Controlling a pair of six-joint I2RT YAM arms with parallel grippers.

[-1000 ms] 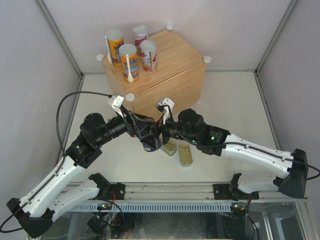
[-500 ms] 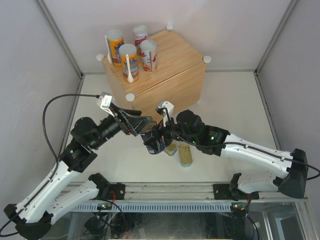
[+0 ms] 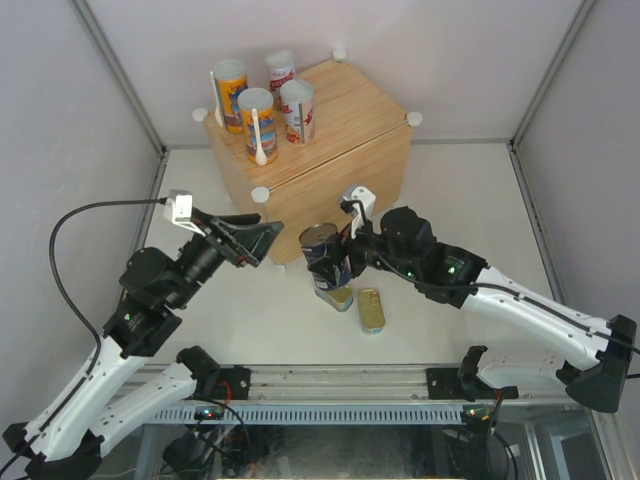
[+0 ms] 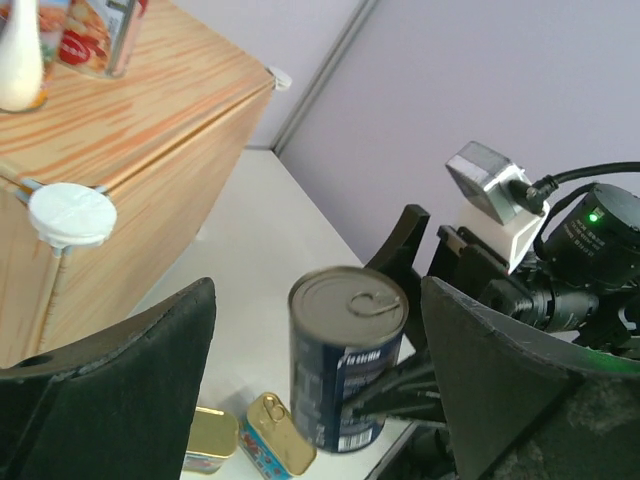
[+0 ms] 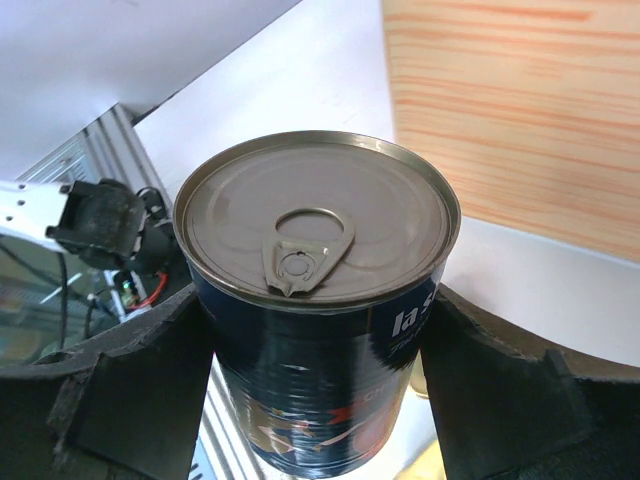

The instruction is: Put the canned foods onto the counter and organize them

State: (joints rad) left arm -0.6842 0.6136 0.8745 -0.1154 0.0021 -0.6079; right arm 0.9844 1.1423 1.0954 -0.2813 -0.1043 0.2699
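Observation:
My right gripper should raise the can (image 3: 326, 256) outward next, over the higher bare counter top beside the white-red tubes, then lower and release it.
My right gripper (image 3: 330, 262) is shut on the dark-blue silver-topped can (image 3: 326, 256) and holds it upright above the table, just in front of the wooden counter (image 3: 345, 140). The can fills the right wrist view (image 5: 320, 300) and shows in the left wrist view (image 4: 345, 360). My left gripper (image 3: 252, 240) is open and empty, left of the can. Two orange-blue tubes (image 3: 257, 124) with white spoons and two white-red tubes (image 3: 297, 110) stand on the counter's far left corner. Two flat gold-teal tins (image 3: 371, 309) lie on the table under the can.
White round caps (image 3: 260, 194) mark the counter's corners. Grey walls enclose the table on the left, right and back. A metal rail (image 3: 340, 382) runs along the near edge.
My left gripper has let go of the can and drawn back to the left. My right gripper has moved the can slightly right, toward the counter.

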